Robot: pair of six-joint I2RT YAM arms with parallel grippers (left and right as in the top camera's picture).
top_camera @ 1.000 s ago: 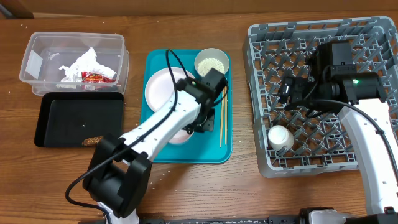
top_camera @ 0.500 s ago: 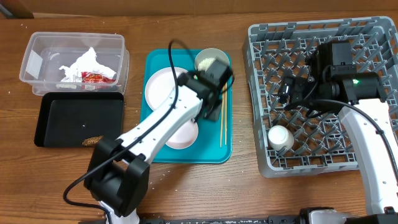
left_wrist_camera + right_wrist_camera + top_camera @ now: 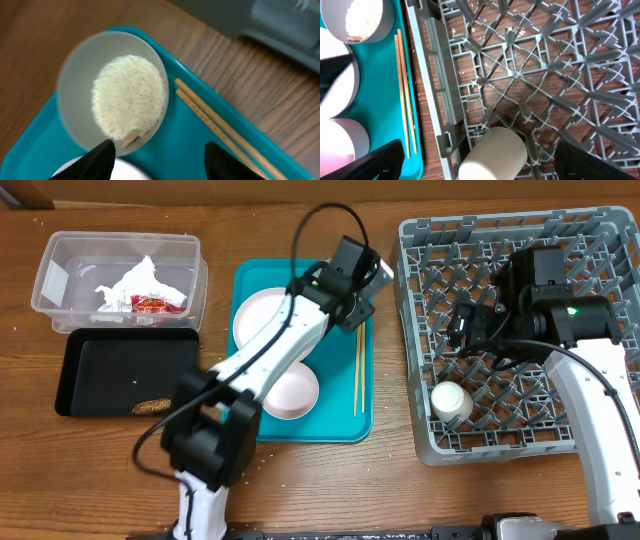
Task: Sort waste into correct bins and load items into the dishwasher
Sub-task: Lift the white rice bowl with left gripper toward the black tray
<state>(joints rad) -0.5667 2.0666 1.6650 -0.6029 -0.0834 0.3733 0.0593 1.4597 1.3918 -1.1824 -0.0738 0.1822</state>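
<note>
A bare part of the teal tray beside the chopsticks leaves room for one finger, so my left gripper should next go down there with its fingers open, one on each side of the bowl's rim.
My left gripper (image 3: 348, 285) is open and empty above the pale grey-green bowl (image 3: 112, 92), which holds white rice and a small brown piece (image 3: 131, 137); the arm hides the bowl overhead. The chopsticks (image 3: 358, 370) lie beside it on the teal tray (image 3: 345, 425). A large white plate (image 3: 258, 320) and a small pale pink bowl (image 3: 292, 392) are on the tray. My right gripper (image 3: 466, 330) is open above the grey dish rack (image 3: 590, 235), over the white cup (image 3: 495, 152) lying on its side. The clear tub (image 3: 60, 255) holds the napkin (image 3: 130, 283) and red wrapper (image 3: 152, 304).
The black tray (image 3: 110, 370) sits in front of the clear tub, with a brown food piece (image 3: 150, 407) at its front edge. My left arm stretches across the teal tray. Bare wood table (image 3: 390, 470) lies between tray and rack.
My left gripper has moved from over the small bowl toward the far right corner of the teal tray, now over the grey-green bowl. The right arm has not moved.
</note>
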